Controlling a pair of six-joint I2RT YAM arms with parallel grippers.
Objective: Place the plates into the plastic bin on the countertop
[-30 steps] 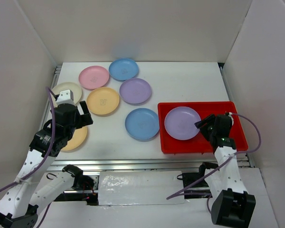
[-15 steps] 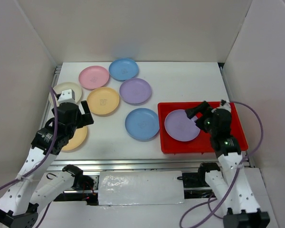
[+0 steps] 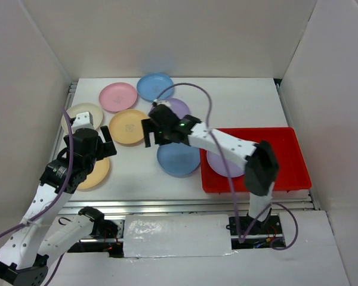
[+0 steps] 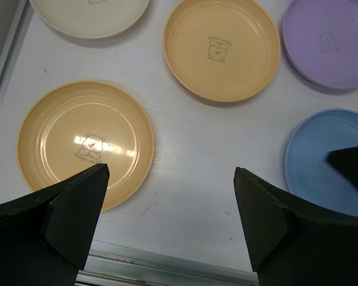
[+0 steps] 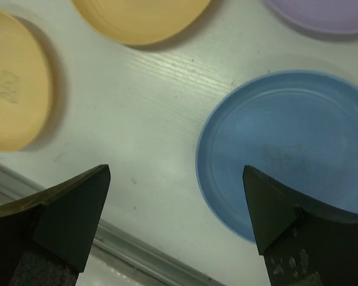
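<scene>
The near blue plate's edge facing the near yellow-orange plate (image 4: pixel 86 143) already runs between my open fingers, so my right gripper comes down onto it next.
Several plates lie on the white countertop (image 3: pixel 227 107): pink (image 3: pixel 118 96), blue (image 3: pixel 155 86), purple (image 3: pixel 174 113), yellow-orange (image 3: pixel 129 126), cream (image 3: pixel 83 114), a second yellow-orange (image 3: pixel 96 173) and a second blue (image 3: pixel 178 158). Another purple plate (image 3: pixel 224 164) lies in the red plastic bin (image 3: pixel 286 155), partly under my right arm. My right gripper (image 3: pixel 150 136) is open and empty, reaching across to just left of the near blue plate (image 5: pixel 292 149). My left gripper (image 3: pixel 109 146) is open and empty, above bare countertop between the near yellow-orange plate (image 4: pixel 86 143) and the near blue plate (image 4: pixel 322 164).
White walls enclose the countertop on three sides. A metal rail (image 3: pixel 167 205) runs along the front edge and shows in both wrist views. My right arm spans from its base across the bin's left half. The bin's right half is bare.
My right arm has swung from above the bin leftward across the countertop to beside the near blue plate. The left arm has hardly moved. No plate has moved.
</scene>
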